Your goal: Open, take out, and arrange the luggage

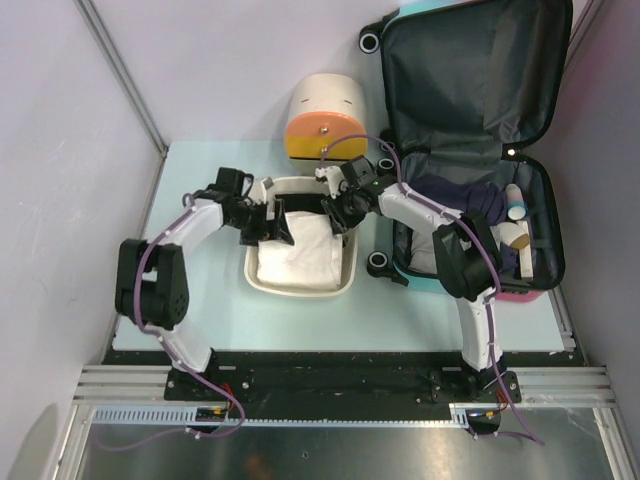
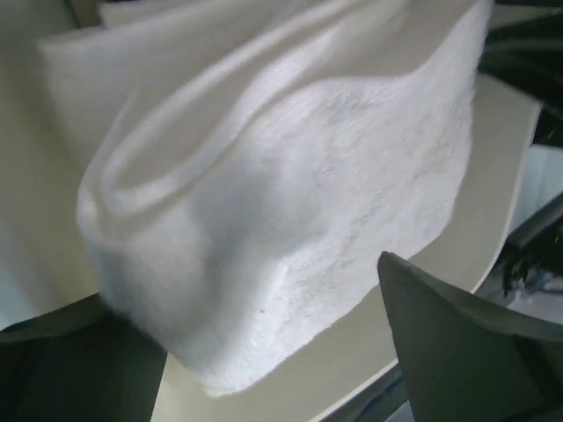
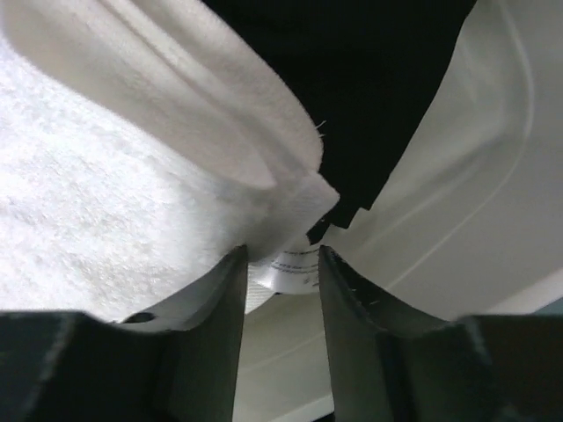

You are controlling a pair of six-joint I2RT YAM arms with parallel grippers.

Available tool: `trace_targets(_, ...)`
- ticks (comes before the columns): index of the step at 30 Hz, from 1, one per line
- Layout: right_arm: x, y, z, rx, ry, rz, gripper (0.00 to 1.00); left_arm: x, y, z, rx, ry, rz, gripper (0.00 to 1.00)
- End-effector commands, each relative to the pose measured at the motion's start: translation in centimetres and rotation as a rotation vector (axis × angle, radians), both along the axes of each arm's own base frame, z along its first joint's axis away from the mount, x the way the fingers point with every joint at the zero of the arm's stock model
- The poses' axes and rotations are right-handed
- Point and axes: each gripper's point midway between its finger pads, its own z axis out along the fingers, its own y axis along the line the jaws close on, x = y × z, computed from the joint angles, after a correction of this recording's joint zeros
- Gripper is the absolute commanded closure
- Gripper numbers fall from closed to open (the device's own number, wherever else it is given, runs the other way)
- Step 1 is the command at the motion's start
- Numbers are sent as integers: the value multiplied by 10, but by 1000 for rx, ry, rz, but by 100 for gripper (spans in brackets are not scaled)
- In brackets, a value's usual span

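The towel is already in the tray, so my right gripper will next rise off the towel (image 1: 300, 255), then go down to the grey cloth at the open luggage.
The luggage (image 1: 548, 200) lies open at the right of the table, its dark-lined lid (image 1: 470, 70) standing up against the back wall. A folded white towel (image 1: 300, 255) lies in a cream tray (image 1: 300, 290) to its left. My left gripper (image 1: 268, 228) is at the towel's left back corner, and in its wrist view it (image 2: 246, 290) is open wide around the towel (image 2: 308, 176). My right gripper (image 1: 338, 212) is at the right back corner. In its wrist view it (image 3: 277, 255) is narrowly open, with the towel (image 3: 106, 193) corner and label at its tips.
A cream cylindrical box (image 1: 325, 115) with an orange front stands behind the tray. Dark clothes (image 1: 470, 200), a white bottle (image 1: 514, 203) and a cream item (image 1: 520, 250) lie in the suitcase's lower half. Something black (image 3: 378, 88) lies in the tray (image 3: 475, 176) behind the towel. Grey walls close in on both sides.
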Motion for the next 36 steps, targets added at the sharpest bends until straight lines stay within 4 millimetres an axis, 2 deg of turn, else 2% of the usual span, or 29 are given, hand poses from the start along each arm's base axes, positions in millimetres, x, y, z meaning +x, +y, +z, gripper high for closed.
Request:
trace_targets(1, 20, 7, 71, 100, -105, 7, 43, 18, 25, 71, 92, -283, 25, 0)
trace_targets(3, 26, -3, 101, 144, -135, -7, 35, 21, 29, 91, 111, -352, 30, 0)
trace_targets(4, 28, -2, 118, 178, -155, 9, 29, 26, 35, 110, 139, -423, 36, 0)
trace_targets(5, 33, -13, 129, 188, -170, -1, 25, 28, 37, 119, 152, -455, 37, 0)
trace_targets(6, 31, -19, 138, 192, -172, 4, 21, 30, 38, 127, 155, -489, 30, 0)
trace_targets(7, 28, -26, 158, 217, -201, 19, 15, 32, 35, 143, 150, -551, -16, 0)
trace_targets(8, 27, -35, 166, 223, -214, 21, 11, 33, 33, 149, 149, -575, -34, 0)
trace_targets(9, 29, -54, 169, 216, -209, -1, 9, 36, 32, 158, 154, -613, -59, 0)
trace_targets(10, 24, -66, 181, 207, -241, 25, 6, 37, 30, 161, 150, -624, -76, 0)
trace_targets(11, 14, -81, 174, 174, -193, 30, 5, 36, 25, 164, 136, -636, -99, 0)
trace_targets(12, 15, -109, 173, 151, -183, 5, 5, 36, 22, 166, 133, -648, -119, 0)
trace_targets(13, 9, -125, 175, 121, -216, 78, 4, 37, 21, 166, 131, -650, -126, 0)
trace_targets(14, -9, -147, 162, 96, -134, 80, 4, 36, 15, 165, 119, -646, -143, 0)
trace_targets(15, -10, -176, 156, 75, -118, 52, 5, 35, 11, 165, 111, -643, -151, 0)
trace_targets(16, -17, -191, 150, 51, -98, 61, 6, 36, 9, 162, 107, -634, -155, 0)
trace_targets(17, -33, -207, 143, -11, -84, 123, 7, 35, 4, 161, 98, -627, -164, 0)
trace_targets(19, -49, -239, 120, -104, -37, 127, 9, 36, -2, 154, 78, -596, -171, 0)
trace_targets(20, -55, -248, 117, -143, -63, 170, 10, 36, -6, 152, 69, -586, -173, 0)
trace_targets(21, -65, -256, 100, -175, -31, 181, 9, 40, -9, 148, 54, -566, -173, 0)
trace_targets(25, -85, -273, 65, -266, 27, 247, 6, 45, -18, 146, 23, -540, -180, 0)
trace_targets(28, -84, -277, 43, -277, 72, 234, 3, 49, -21, 146, 18, -536, -180, 0)
trace_targets(31, -70, -281, 25, -305, 64, 216, 3, 51, -22, 147, 22, -537, -176, 0)
trace_targets(33, -61, -279, 18, -330, 48, 219, 6, 52, -21, 146, 28, -536, -171, 0)
trace_targets(35, -55, -279, 9, -343, 46, 218, 13, 52, -20, 146, 33, -538, -166, 0)
trace_targets(36, -55, -279, 7, -352, 50, 222, 21, 52, -20, 145, 35, -535, -165, 0)
